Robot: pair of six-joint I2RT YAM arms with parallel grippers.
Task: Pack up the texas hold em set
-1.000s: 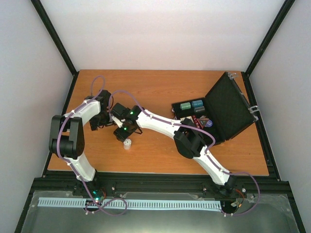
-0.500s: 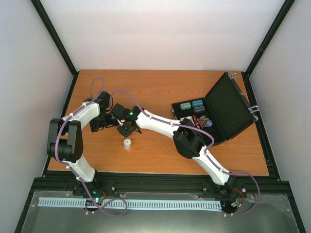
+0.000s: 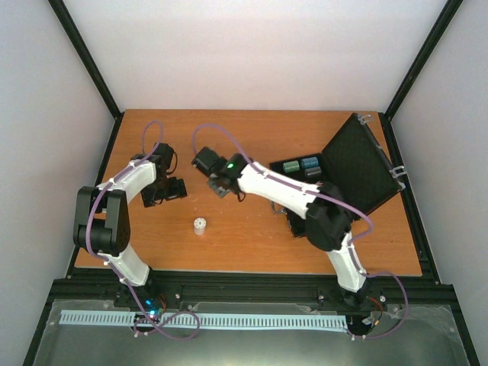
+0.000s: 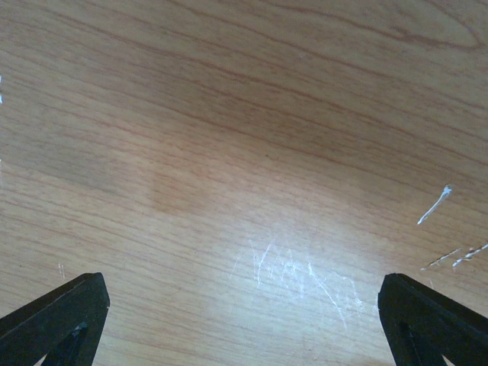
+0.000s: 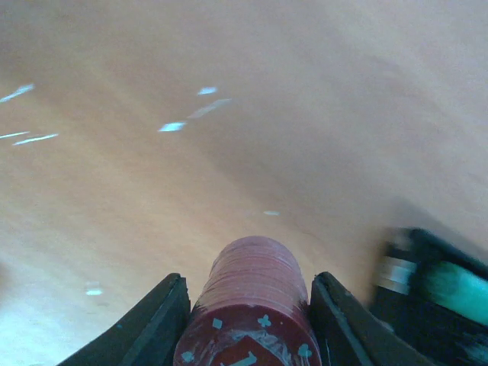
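The robot should swing its right gripper toward the case's green and blue chip stacks, then tilt the dark red stack and lower it beside them.
The black briefcase (image 3: pixel 358 164) lies open at the right of the table, lid raised, with a green chip stack (image 3: pixel 290 165) and a blue chip stack (image 3: pixel 309 162) inside. My right gripper (image 3: pixel 220 185) is left of the case and shut on a dark red chip stack (image 5: pixel 255 305), held lengthwise between the fingers above the wood. A corner of the case with green chips (image 5: pixel 450 284) shows blurred in the right wrist view. A white chip stack (image 3: pixel 200 226) stands alone on the table. My left gripper (image 3: pixel 174 189) is open and empty over bare wood (image 4: pixel 242 282).
The wooden table (image 3: pixel 252 252) sits between black frame rails (image 3: pixel 95 76) and white walls. The right arm's forearm (image 3: pixel 282 189) reaches across in front of the case. Purple cables loop over both arms.
My right gripper has moved up and to the right, away from the white stack, carrying the red chip stack. My left gripper drew back a little to the left.
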